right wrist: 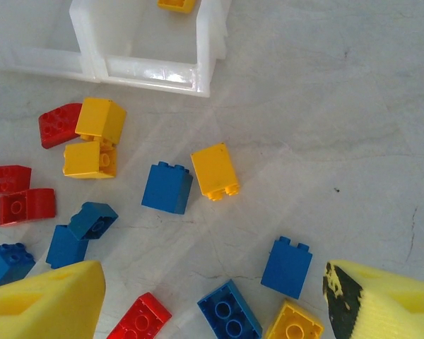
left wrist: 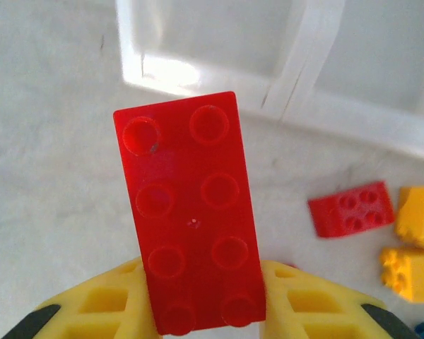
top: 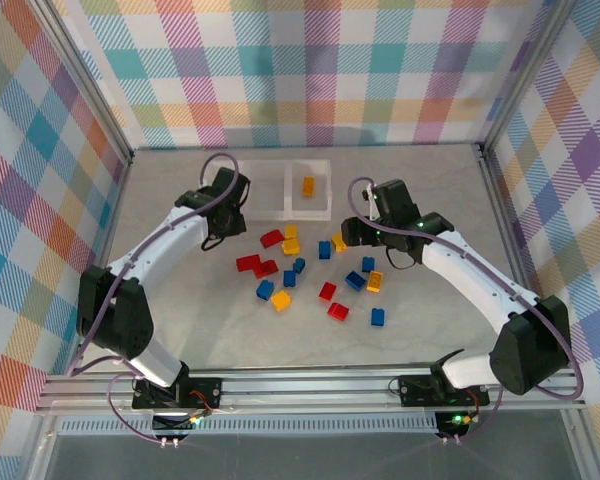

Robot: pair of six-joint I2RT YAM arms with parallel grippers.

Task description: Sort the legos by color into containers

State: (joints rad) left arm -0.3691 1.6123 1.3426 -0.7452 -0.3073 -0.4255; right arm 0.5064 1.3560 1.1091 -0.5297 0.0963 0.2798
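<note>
The empty end compartment (left wrist: 212,35) is outward of my fingers. I should next move my left gripper outward past the tray's near side to release the long red lego (left wrist: 191,212) inside.
My left gripper (left wrist: 201,286) is shut on a long red lego (left wrist: 191,212), which sticks out ahead of the yellow fingers (left wrist: 106,304) just short of the containers' near wall (left wrist: 297,85). From above, this gripper (top: 223,222) hangs at the clear tray's (top: 280,205) left end. A yellow lego (top: 308,185) lies in the right compartment. Red, blue and yellow legos (top: 324,249) are scattered on the table in front of the tray. My right gripper (top: 365,232) is open over them; between its fingers (right wrist: 46,304) lie a blue lego (right wrist: 228,318) and a red one (right wrist: 138,321).
Metal frame posts (top: 485,160) and checkered walls close in the table on three sides. The rail (top: 310,385) with both arm bases runs along the near edge. Bare marble tabletop (top: 450,190) lies right of the tray.
</note>
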